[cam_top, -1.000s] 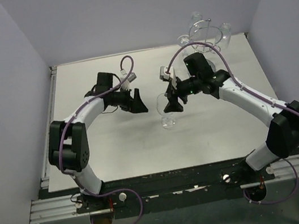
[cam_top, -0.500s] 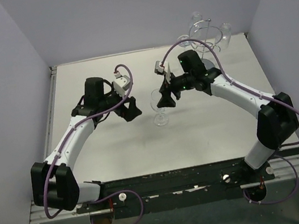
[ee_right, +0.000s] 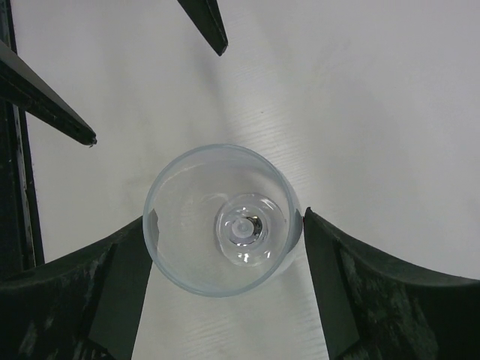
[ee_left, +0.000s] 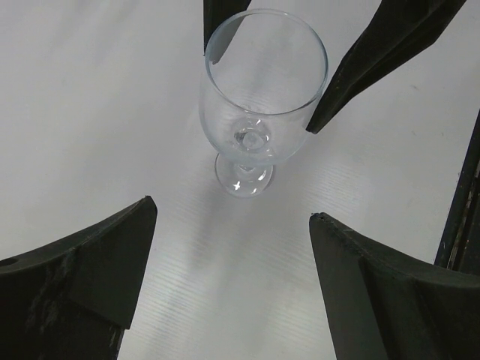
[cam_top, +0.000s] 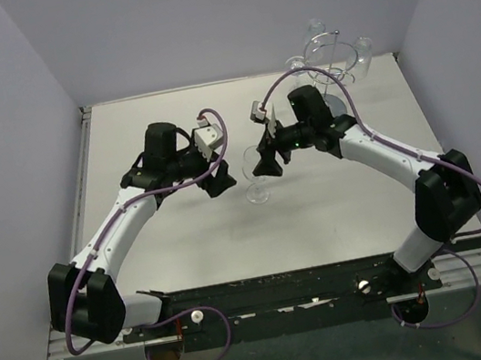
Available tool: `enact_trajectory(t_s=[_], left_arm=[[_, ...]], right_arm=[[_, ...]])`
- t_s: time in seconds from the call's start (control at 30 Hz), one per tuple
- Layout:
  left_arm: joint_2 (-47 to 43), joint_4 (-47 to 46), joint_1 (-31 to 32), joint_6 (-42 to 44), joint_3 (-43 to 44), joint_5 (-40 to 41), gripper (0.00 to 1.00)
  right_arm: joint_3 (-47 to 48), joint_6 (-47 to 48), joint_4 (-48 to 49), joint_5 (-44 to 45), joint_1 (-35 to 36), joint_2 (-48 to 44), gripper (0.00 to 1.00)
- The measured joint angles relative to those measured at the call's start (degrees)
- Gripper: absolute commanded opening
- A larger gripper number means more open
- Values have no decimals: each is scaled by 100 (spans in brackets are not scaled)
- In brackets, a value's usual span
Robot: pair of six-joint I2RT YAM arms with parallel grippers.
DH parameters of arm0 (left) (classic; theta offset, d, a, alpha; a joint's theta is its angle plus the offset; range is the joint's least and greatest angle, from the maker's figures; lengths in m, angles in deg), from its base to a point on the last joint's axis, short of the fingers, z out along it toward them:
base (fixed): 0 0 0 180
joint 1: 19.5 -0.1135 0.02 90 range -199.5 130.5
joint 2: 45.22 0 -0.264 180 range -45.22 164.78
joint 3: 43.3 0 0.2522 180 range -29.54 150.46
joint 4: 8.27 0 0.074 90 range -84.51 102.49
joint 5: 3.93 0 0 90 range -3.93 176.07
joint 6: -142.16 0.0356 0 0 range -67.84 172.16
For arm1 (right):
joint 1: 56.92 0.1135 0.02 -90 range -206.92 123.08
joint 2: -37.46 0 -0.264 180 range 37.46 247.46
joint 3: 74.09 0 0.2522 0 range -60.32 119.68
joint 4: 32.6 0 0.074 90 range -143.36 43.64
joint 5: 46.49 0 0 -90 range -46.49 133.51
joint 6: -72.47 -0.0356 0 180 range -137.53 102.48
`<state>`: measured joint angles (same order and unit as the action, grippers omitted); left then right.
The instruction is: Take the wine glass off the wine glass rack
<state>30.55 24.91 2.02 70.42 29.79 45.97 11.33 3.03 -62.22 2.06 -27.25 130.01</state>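
My left gripper should move its open fingers to the right in the top view, around the sides of the wine glass's bowl (cam_top: 252, 163) (ee_left: 262, 94), and close, because the bowl is beyond the fingers that way.
A clear wine glass (cam_top: 257, 180) stands upright on the white table, its foot on the surface (ee_left: 244, 178). My right gripper (cam_top: 263, 163) reaches over from the right. Its two black fingers rest against opposite sides of the bowl (ee_right: 221, 221), shut on it. Just left of the glass, my left gripper (cam_top: 222, 181) is wide open with only bare table between its fingers (ee_left: 231, 210), the glass a short way beyond their tips. The chrome wine glass rack (cam_top: 331, 58) stands at the back right corner, behind the right arm.
More clear glasses (cam_top: 362, 53) hang upside down from the rack's ring. Purple walls close in the table at the left, back and right. A metal rail (cam_top: 279, 298) runs along the near edge by the arm bases.
The left arm has risen, and its gripper has stayed close to the glass and opened wider. The right gripper has carried the glass slightly left.
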Motion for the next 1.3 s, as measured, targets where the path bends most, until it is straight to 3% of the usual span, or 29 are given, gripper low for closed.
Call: enact_trajectory(t_s=[0.1,0.37,0.6,0.87,1.3], left_arm=[[4,4,42,101,57,2,99],[13,0,306,350,79,70,99],[96,-63,704,511,151,345,99],[575,-354,898,581,420,726,99],[1014,-474,1139,669,787,737,99]], right_arm=[[-129,-2,44,24,0,-101,100],[-170,-162,90,127,0,-487,100],[-188,-522,133,170,-149,-1443,100],[-739,-1161,251,170,-905,-2291,100],[-1346,-1368,249,170,-1604,-2605,100]])
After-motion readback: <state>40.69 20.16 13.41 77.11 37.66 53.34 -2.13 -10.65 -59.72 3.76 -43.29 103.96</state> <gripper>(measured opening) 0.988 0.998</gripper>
